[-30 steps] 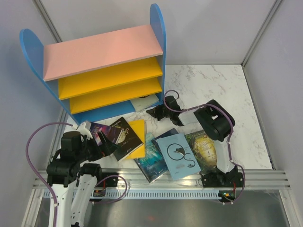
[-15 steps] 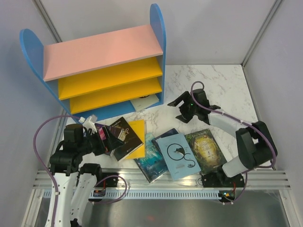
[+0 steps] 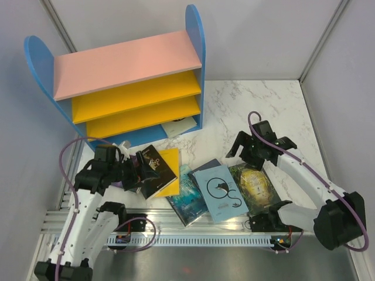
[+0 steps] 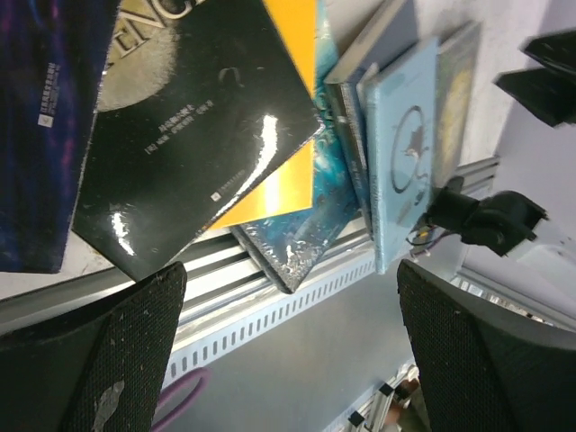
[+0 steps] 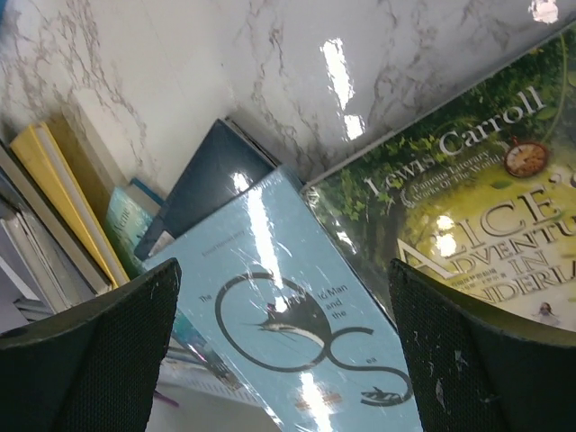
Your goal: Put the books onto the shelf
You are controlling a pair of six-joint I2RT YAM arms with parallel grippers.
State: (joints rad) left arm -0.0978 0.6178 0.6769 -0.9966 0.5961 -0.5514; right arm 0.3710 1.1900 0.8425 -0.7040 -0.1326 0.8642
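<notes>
The robot will next move its left gripper past the yellow book and down onto the light blue book's edge [image 3: 204, 198] [image 4: 374, 180] by the teal one, since it overlaps the navy book.
The shelf [image 3: 126, 88] stands at the back left, and a pale grey book [image 3: 180, 126] lies at its blue base. More books lie spread on the table: black-and-gold [image 3: 158, 167], yellow [image 3: 171, 178], teal [image 3: 186, 202], light blue [image 3: 220, 193], navy [image 3: 205, 165] and green-gold [image 3: 255, 184]. My left gripper [image 3: 139, 170] hovers open over the black-and-gold book [image 4: 189, 153], with a purple book [image 4: 45, 135] beside it. My right gripper [image 3: 252, 153] hangs open above the light blue book [image 5: 297, 333] and the green-gold one [image 5: 468, 216], holding nothing.
An aluminium rail [image 3: 199, 225] runs along the table's near edge below the books. Grey walls close in the table on the left, back and right. Bare marble [image 3: 258, 111] lies to the right of the shelf.
My right gripper moved away from the pale grey book at the shelf base, opened, and swung back right over the books. My left gripper shifted right, over the black-and-gold book.
</notes>
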